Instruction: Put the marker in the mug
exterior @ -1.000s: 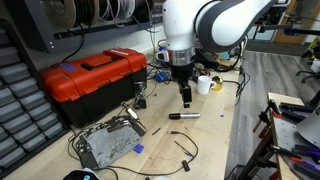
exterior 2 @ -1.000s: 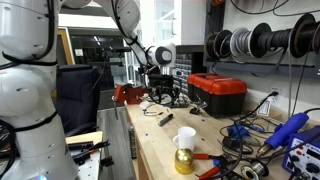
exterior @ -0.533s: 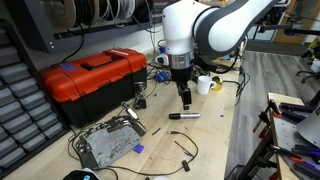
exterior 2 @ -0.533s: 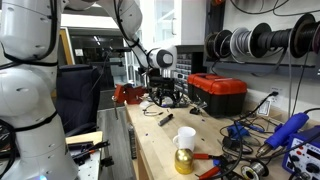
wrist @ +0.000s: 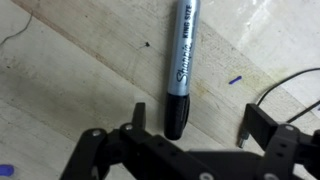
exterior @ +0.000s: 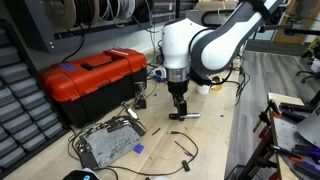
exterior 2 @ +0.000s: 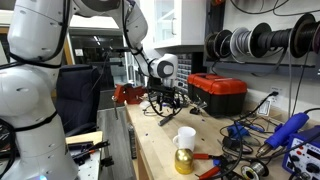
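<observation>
I need to lower my gripper a little onto the marker's black cap [wrist: 177, 115] and close it, as the marker's end with the cap is already between the gripper's open fingers in the wrist view.
The marker [wrist: 183, 68] is a grey-barrelled pen with a black cap, lying flat on the wooden bench. In the wrist view its capped end lies between my open fingers, nearer the left one. My gripper [wrist: 194, 122] is open and empty, just above it. In an exterior view the gripper [exterior: 180, 108] hangs low over the marker [exterior: 185, 116]. The white mug [exterior: 203, 85] stands behind the arm, partly hidden. In an exterior view the mug [exterior 2: 185, 138] stands near the bench's front, with the gripper [exterior 2: 166, 104] farther back.
A red toolbox [exterior: 90, 79] stands beside the arm and shows in both exterior views [exterior 2: 218, 93]. A grey metal device [exterior: 108, 143] with cables lies near the bench edge. A black cable loop [exterior: 184, 148] lies close to the marker. A yellow metal container [exterior 2: 183, 161] stands by the mug.
The arm has come down and shifted slightly, bringing the open gripper from above the bench to just over the marker. The marker and mug have not moved.
</observation>
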Available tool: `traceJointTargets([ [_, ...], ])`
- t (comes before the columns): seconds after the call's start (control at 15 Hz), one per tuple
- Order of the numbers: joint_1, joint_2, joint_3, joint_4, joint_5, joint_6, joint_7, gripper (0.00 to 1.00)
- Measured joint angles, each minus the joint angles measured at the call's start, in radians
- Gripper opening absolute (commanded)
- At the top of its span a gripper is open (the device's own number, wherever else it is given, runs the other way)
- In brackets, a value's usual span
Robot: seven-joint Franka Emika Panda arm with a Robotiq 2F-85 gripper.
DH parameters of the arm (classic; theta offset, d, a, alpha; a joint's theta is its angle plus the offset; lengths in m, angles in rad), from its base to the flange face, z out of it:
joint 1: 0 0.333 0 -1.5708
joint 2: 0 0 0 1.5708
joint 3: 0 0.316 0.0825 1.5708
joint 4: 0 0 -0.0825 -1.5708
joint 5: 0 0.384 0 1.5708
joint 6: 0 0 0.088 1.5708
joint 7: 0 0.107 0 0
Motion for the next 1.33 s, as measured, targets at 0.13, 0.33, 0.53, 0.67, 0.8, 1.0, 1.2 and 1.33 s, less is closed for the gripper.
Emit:
traceJointTargets([
  [0.13,0.0,0.009,0.0,0.0,0.012,0.01,-0.003,1.0],
  [0.33,0.0,0.017,0.0,0.0,0.017,0.013,-0.004,1.0],
  [0.53,0.0,0.027,0.0,0.003,0.017,0.013,-0.008,1.0],
  [0.67,0.0,0.042,0.0,0.011,0.017,0.013,-0.014,1.0],
  [0.8,0.0,0.058,0.0,0.021,0.017,0.013,-0.021,0.79],
  [1.0,0.0,0.077,0.001,0.035,0.018,0.013,-0.027,0.59],
  [1.2,-0.001,0.08,0.001,0.039,0.022,0.016,-0.027,0.37],
  [1.33,-0.005,0.08,0.001,0.043,0.027,0.019,-0.029,0.23],
])
